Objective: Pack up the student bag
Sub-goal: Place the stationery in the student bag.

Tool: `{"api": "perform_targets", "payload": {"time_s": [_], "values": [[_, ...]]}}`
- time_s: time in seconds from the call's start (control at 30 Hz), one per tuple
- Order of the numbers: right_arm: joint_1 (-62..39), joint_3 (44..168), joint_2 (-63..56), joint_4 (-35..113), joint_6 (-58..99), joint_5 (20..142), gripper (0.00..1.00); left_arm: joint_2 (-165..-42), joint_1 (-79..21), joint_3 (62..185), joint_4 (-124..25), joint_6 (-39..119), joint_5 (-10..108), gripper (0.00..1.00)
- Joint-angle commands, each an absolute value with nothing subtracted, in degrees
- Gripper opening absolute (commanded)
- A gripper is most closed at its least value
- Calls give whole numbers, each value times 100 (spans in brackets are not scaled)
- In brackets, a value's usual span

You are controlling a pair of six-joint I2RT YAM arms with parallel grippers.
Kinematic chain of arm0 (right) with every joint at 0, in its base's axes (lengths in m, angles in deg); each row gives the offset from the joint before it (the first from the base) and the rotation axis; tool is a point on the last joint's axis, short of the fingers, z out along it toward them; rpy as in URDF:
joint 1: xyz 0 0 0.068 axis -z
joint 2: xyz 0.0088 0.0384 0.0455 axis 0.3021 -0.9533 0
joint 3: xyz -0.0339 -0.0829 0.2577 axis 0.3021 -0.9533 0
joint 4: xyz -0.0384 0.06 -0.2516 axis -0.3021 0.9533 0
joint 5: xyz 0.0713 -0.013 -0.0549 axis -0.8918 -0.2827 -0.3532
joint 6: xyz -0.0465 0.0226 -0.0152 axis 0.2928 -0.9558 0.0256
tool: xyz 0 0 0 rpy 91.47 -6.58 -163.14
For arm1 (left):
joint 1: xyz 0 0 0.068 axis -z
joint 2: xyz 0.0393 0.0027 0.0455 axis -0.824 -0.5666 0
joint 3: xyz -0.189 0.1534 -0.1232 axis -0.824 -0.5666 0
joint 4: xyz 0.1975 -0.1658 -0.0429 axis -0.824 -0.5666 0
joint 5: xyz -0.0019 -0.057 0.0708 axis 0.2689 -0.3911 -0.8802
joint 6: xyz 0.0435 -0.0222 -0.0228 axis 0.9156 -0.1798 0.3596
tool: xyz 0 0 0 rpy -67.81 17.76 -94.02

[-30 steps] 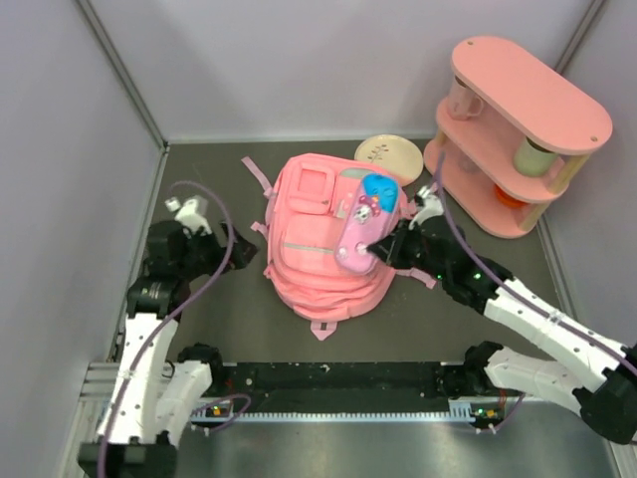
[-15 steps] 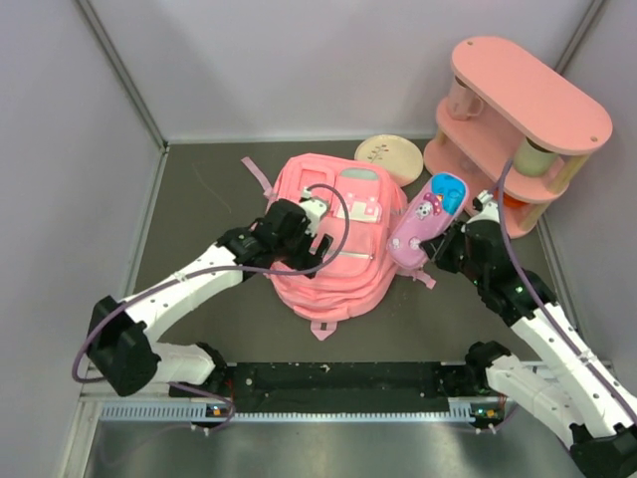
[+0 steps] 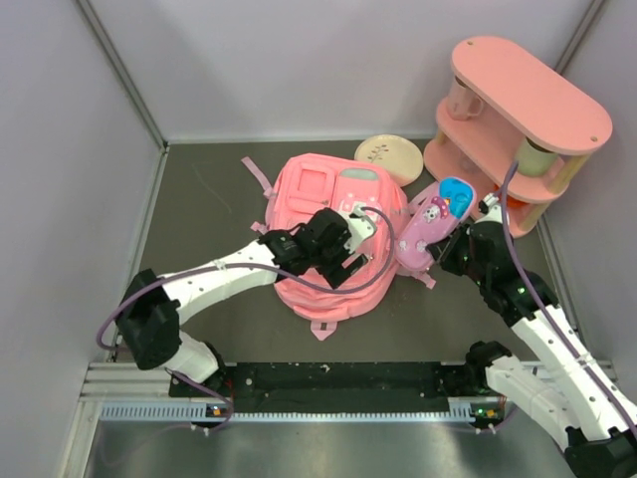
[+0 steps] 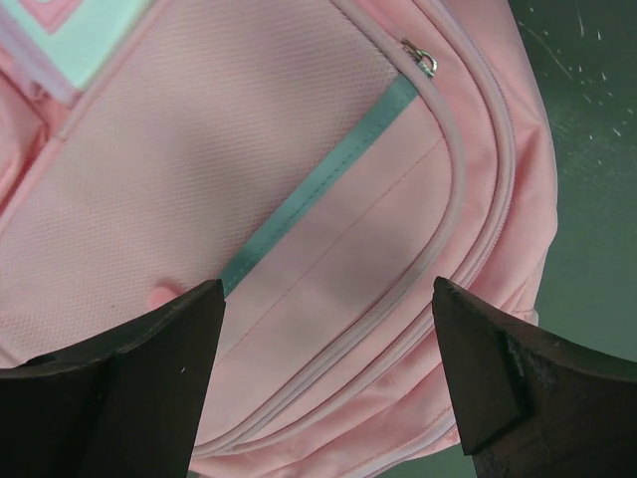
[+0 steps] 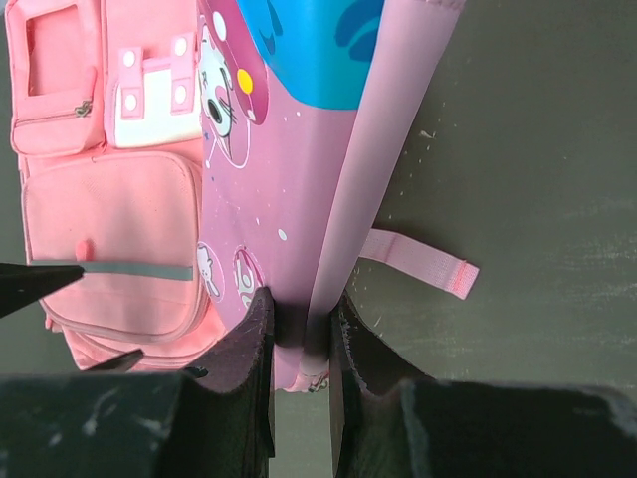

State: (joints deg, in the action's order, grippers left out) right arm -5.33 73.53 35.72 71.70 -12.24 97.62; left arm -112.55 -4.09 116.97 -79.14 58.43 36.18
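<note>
The robot's left gripper should lower its fingers around the fold of fabric along the curved edge of the front pocket, then close.
The student bag (image 3: pixel 314 189) lies flat in the middle of the table, front up, a large pink backpack with a grey stripe (image 4: pixel 318 189) across its front pocket and a zip pull (image 4: pixel 426 62). My left gripper (image 3: pixel 353 261) hovers open over the bag's lower right front, and the left wrist view shows its fingers (image 4: pixel 149 368) wide apart with only bag fabric under them. Just right of the bag, my right gripper (image 3: pixel 423 257) is shut on the lower end of a small pink cartoon pouch (image 3: pixel 433 217) with a blue patch. The pouch (image 5: pixel 299 149) is held tilted above a loose bag strap (image 5: pixel 418 261).
A pink two-tier shelf (image 3: pixel 518 129) with a cup and other small items stands at the back right. A cream round plate (image 3: pixel 390 157) lies behind the bag. Grey walls close in on the left, back and right.
My left arm swung in from the table's left side and moved right across the bag's front. My right gripper carried the pouch off the bag to its right side.
</note>
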Motion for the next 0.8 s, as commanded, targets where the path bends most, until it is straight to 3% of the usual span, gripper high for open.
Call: {"api": "perform_targets", "payload": {"time_s": [0.0, 0.33, 0.43, 0.77], "values": [[-377, 7419, 3702, 6940, -1141, 9705, 0, -11483, -284, 11897, -7756, 6172, 3546, 89], [-307, 7358, 3711, 6932, -1150, 9564, 0, -12019, -178, 11959, -7677, 6173, 3151, 78], [-307, 7331, 3720, 6940, -1141, 9547, 0, -12186, -135, 11924, -7598, 6181, 2949, 66], [-307, 7226, 3746, 6940, -1167, 9538, 0, -11993, -20, 11783, -7150, 6199, 2106, 0]]}}
